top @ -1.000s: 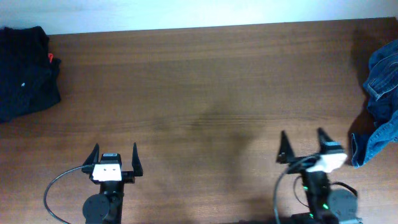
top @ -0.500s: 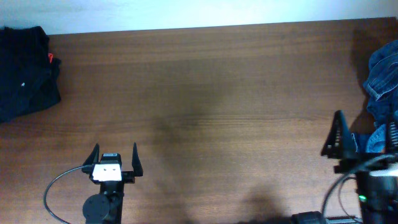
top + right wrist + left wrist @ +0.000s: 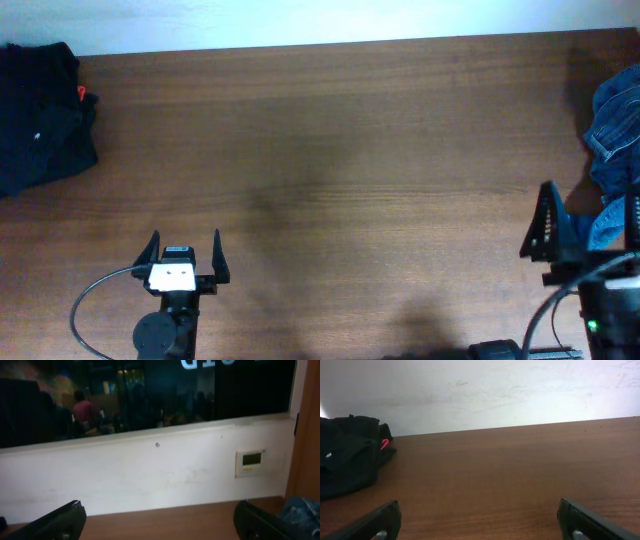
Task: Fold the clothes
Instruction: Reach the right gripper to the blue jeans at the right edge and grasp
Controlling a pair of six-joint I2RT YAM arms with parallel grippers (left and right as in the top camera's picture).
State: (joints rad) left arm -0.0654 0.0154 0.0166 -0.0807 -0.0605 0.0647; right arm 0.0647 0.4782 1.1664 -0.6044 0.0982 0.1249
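The jeans (image 3: 616,125) lie beyond one finger of my gripper. I will swing my right gripper to the right in the overhead view and turn it down onto the bunched denim folds.
The clothes, blue denim jeans (image 3: 616,125), lie bunched at the table's right edge. In the right wrist view a corner of the jeans (image 3: 303,509) shows just beyond the right finger. My right gripper (image 3: 588,218) stands open at the front right, its left finger over bare wood and its right finger over the jeans' lower part. Nothing sits between its fingers (image 3: 56,522). My left gripper (image 3: 185,245) rests open and empty near the front left, far from the jeans. In the left wrist view the left gripper (image 3: 482,522) spans only bare table.
A black garment pile (image 3: 40,115) with a small red tag lies at the back left corner, and the left wrist view shows the same black pile (image 3: 347,462). A white wall (image 3: 485,390) runs behind the table's far edge. Brown wood (image 3: 330,170) stretches between the two piles.
My right arm has risen high above the table, shifting only a little sideways. The left arm has not moved.
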